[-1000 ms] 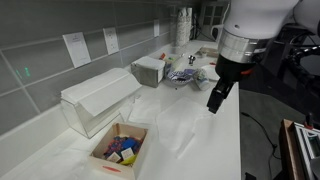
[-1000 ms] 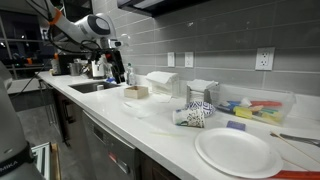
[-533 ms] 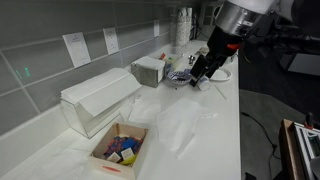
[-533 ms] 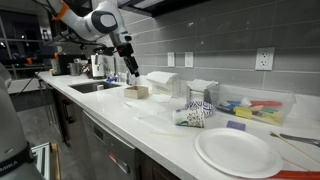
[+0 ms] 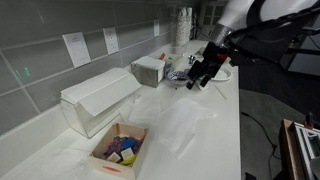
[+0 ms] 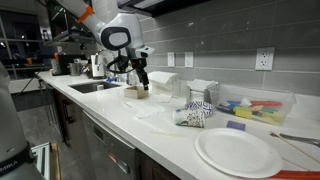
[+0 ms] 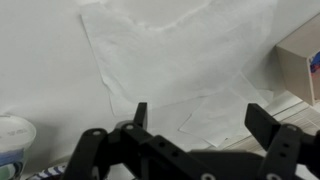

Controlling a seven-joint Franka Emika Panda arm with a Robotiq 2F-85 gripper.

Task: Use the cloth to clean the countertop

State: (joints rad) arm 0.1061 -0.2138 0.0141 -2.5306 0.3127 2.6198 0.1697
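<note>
The sheet (image 5: 185, 125) is still below my gripper's open fingers, so my gripper should move down and shift toward the white cloth's edge at the left in the wrist view.
A thin white cloth (image 7: 180, 50) lies flat and spread out on the glossy white countertop (image 7: 40, 60). In both exterior views it shows as a pale sheet (image 5: 185, 125) (image 6: 150, 112) near the counter's front edge (image 5: 222, 150). My gripper (image 7: 203, 118) is open and empty, and hovers above the cloth's near edge without touching it. In both exterior views the gripper (image 5: 200, 72) (image 6: 143, 80) hangs over the countertop (image 6: 100, 105), beside the boxes.
A clear box of paper towels (image 5: 95, 98) and a small open box of colourful items (image 5: 120, 150) stand by the wall. A patterned cup (image 6: 195, 115) lies on its side, near a white plate (image 6: 238, 150). A sink (image 6: 85, 87) is at the far end.
The arm has swung along the countertop and the gripper now hangs over the cloth, slightly lower than half a second ago. The cloth has not moved.
</note>
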